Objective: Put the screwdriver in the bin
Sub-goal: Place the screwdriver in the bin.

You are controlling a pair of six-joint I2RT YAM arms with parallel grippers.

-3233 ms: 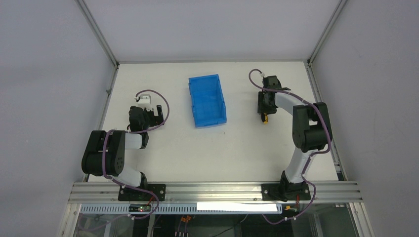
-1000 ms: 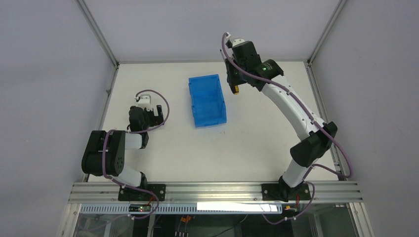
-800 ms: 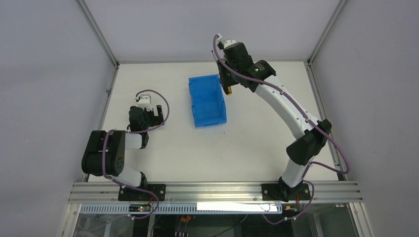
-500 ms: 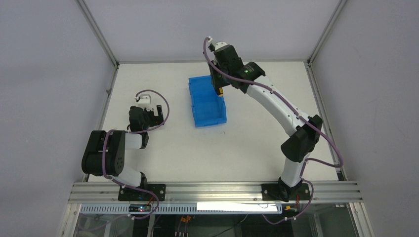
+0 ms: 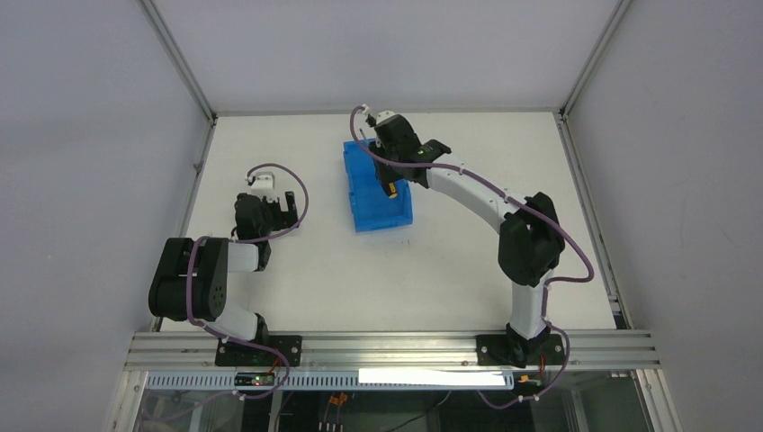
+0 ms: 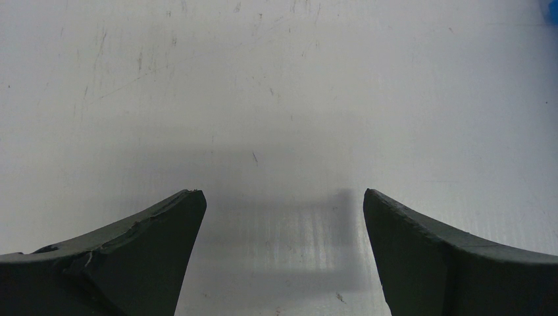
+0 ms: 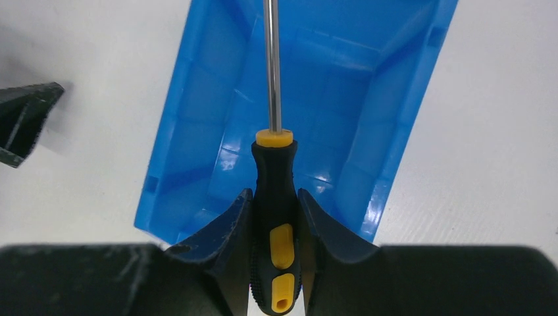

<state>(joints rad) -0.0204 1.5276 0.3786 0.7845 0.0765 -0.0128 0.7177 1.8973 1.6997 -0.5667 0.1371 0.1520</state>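
My right gripper holds the screwdriver [image 7: 275,217], and the screwdriver's handle still hangs above the bin's near side. My right gripper will next go down toward the bin's empty bottom below it and let go of the screwdriver there.
The bright blue bin [image 5: 367,200] stands at the table's middle back; it also fills the right wrist view [image 7: 197,131]. My right gripper [image 5: 390,183] hangs over the bin and is shut on the screwdriver [image 7: 275,217], holding its black-and-yellow handle. The thin metal shaft [image 7: 270,66] points out over the bin's inside. In the top view only the handle's yellow end [image 5: 390,192] shows below the gripper. My left gripper [image 6: 279,204] is open and empty, low over bare table at the left [image 5: 268,202].
The white table [image 5: 450,261] is framed by aluminium rails. The tip of my left gripper [image 7: 23,122] shows at the left edge of the right wrist view, on the table beside the bin.
My right arm lifted the screwdriver from the table's right side and swung it left, from beside the bin to over its inside. The left arm has not moved.
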